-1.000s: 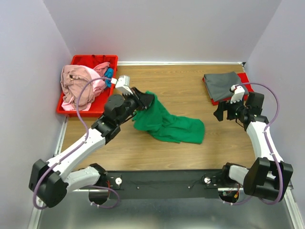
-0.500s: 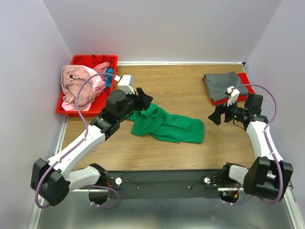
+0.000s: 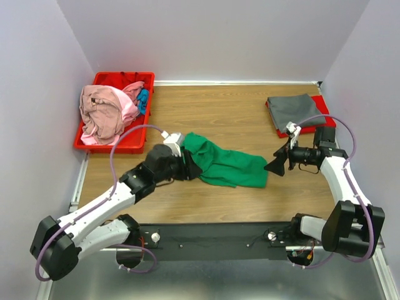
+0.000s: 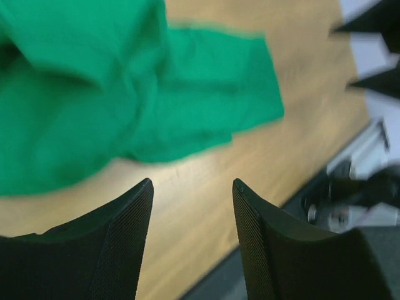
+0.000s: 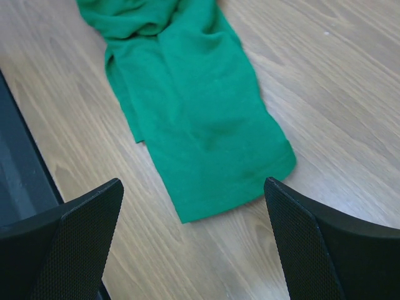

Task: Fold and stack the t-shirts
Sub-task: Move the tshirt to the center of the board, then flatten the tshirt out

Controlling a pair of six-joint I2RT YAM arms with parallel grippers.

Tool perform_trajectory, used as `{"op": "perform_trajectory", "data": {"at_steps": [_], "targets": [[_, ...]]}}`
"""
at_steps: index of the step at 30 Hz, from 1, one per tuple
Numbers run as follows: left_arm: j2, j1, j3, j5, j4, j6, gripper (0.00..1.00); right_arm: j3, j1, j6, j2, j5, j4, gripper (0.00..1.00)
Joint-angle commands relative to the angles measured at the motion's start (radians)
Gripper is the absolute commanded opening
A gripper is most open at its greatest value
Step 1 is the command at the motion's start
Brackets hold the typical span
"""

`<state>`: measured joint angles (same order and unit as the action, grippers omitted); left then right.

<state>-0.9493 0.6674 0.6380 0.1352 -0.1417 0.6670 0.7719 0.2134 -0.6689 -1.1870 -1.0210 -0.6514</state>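
Observation:
The left gripper has only bare wood showing between its open fingers, so next it will go down and close on the near edge of the t-shirt's crumpled end (image 3: 205,176) (image 4: 122,144).
A bright green t-shirt (image 3: 228,164) lies crumpled and stretched out on the middle of the wooden table; it also shows in the left wrist view (image 4: 125,106) and the right wrist view (image 5: 194,106). My left gripper (image 3: 192,167) is open and empty at the shirt's left end, low over the table. My right gripper (image 3: 275,164) is open and empty just right of the shirt's hem. A folded dark grey t-shirt (image 3: 292,111) lies at the back right. Pink shirts (image 3: 106,112) and a blue one (image 3: 143,99) are heaped in the red bin (image 3: 128,143).
The grey shirt rests on a red board (image 3: 320,103) near the right wall. A black rail (image 3: 212,240) runs along the table's near edge. Pale grey walls close the left, back and right sides.
My left gripper let go of the green shirt, which dropped flat, and moved down toward the near side. My right gripper swung left toward the shirt's hem.

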Motion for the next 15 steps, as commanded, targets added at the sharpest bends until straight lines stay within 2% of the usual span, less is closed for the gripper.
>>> {"op": "perform_trajectory", "data": {"at_steps": [1,4,7,11,15], "targets": [[-0.029,0.089,-0.066,0.017,-0.032,0.114,0.60,0.015,-0.042,-0.055,-0.023,-0.030,-0.050,1.00],[-0.110,0.116,-0.083,-0.020,-0.006,0.132,0.60,0.021,-0.078,-0.066,-0.040,0.002,-0.048,1.00],[-0.173,0.118,-0.081,-0.121,0.023,0.164,0.60,0.020,-0.097,-0.064,-0.045,0.019,-0.044,1.00],[-0.253,0.118,-0.078,-0.216,0.073,0.273,0.61,0.012,-0.143,-0.064,-0.057,0.091,-0.031,1.00],[-0.325,0.118,-0.058,-0.279,0.089,0.316,0.61,0.004,-0.193,-0.055,-0.068,0.150,-0.008,1.00]]}}
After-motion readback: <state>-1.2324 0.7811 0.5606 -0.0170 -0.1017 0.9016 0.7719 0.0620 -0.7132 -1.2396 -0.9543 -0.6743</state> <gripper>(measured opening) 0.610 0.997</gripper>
